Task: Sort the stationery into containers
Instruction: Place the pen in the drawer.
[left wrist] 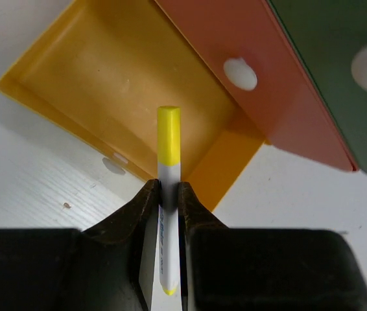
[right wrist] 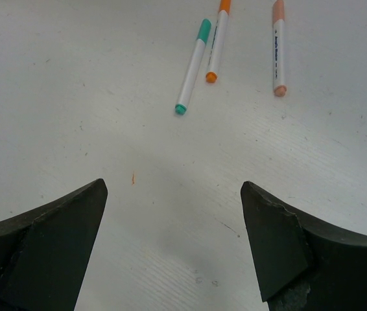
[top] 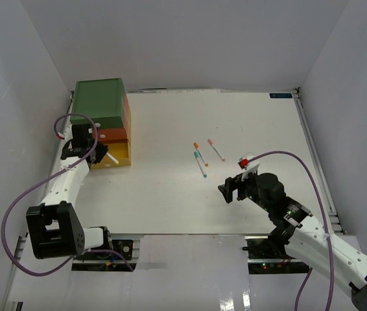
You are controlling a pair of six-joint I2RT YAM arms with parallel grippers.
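The yellow drawer's empty inside lies just outward of my left gripper, so my left gripper will next move a little outward over it and let go of the marker.
My left gripper [left wrist: 168, 194] is shut on a yellow-capped white marker [left wrist: 168, 155] and holds it over the front edge of the pulled-out yellow bottom drawer [left wrist: 73, 71], whose inside looks empty. The orange-red middle drawer [left wrist: 281, 110] and the green top drawer [left wrist: 339, 97] are closed. In the top view the left gripper [top: 102, 155] is at the drawer stack [top: 99, 102]. Three markers lie mid-table: teal [right wrist: 192, 67], orange [right wrist: 218, 42] and pink [right wrist: 278, 48]. My right gripper [right wrist: 174, 194] is open and empty, just short of them; it also shows in the top view [top: 230, 189].
The white table [top: 170, 201] is walled by white panels on the left, back and right. The drawer stack stands against the left wall. White round knobs [left wrist: 240, 73] sit on the drawer fronts. A purple cable [top: 300, 162] loops over the right arm.
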